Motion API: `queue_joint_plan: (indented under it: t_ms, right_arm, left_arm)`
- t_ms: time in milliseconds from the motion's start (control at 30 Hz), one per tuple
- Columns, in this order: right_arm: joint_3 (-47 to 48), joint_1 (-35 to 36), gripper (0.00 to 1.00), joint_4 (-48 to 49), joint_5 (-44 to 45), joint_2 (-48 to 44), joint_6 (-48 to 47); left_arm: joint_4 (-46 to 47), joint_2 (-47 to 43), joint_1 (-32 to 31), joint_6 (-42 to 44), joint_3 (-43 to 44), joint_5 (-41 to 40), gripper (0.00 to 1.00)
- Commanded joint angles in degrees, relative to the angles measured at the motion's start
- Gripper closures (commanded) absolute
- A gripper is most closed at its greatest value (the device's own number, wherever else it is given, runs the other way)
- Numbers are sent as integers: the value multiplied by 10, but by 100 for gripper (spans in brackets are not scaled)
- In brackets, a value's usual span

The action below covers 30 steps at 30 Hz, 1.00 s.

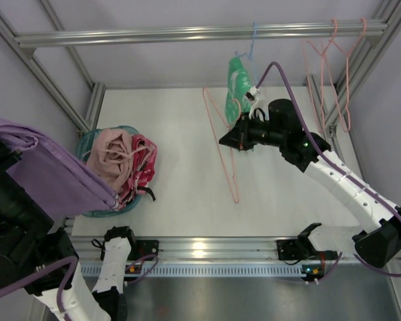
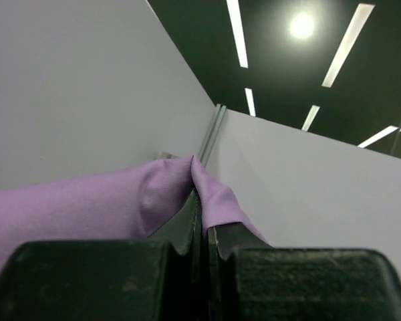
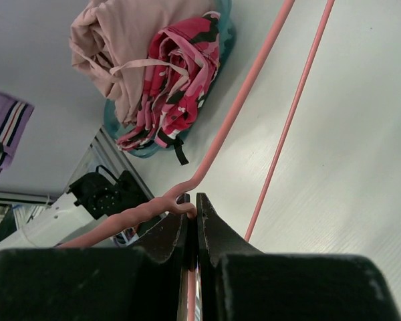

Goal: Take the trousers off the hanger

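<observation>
The hanger is already bare, so my left gripper should next come down to the teal basket, tip its fingers downward and release the trousers' fold onto the clothes (image 1: pixel 123 162).
The lilac-purple trousers (image 1: pixel 53 175) hang in the air at the far left, clear of the hanger. My left gripper (image 2: pixel 202 208) is shut on a fold of the trousers (image 2: pixel 87 208); in the top view the cloth covers its fingers. A striped end of the trousers shows in the right wrist view (image 3: pixel 3 134). The salmon-pink wire hanger (image 1: pixel 231 170) is bare and hangs over the middle of the table. My right gripper (image 1: pixel 225 140) is shut on the hanger's twisted neck (image 3: pixel 180 204), with the wire pinched between the fingertips (image 3: pixel 207 214).
A teal basket (image 1: pixel 88 142) with pink and red clothes stands at the table's left. A green patterned garment (image 1: pixel 239 83) hangs from the overhead rail (image 1: pixel 187 33). Spare pink hangers (image 1: pixel 334 63) hang at the right. Frame posts stand at both sides.
</observation>
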Motion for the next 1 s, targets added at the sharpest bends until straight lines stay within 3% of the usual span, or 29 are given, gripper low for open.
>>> queue_joint_plan:
  t_ms: [0,233,400,633,833,967]
  right_arm:
    - [24,-5,100,36,-12,-11,-2]
    - [18,-5,100,40,-16,-7,1]
    - [17,-5,100,40,-16,0,0]
    - [28,-5,100,39,-18,14,-2]
    - [26,-5,100,19,-15,-9,-22]
    - [21,-5,100,5,-15,-24,-37]
  left_arm:
    - [22,-1,8,76,-23,-6,100]
    - [19,-29,8,155,-151,4,100]
    - [93,-34,8,164,-252,12,100]
    - [211,89,8,150,-332,55,100]
    - [200,86,7,162,-395,105,100]
    - [88,21,6,172,-439,152,100]
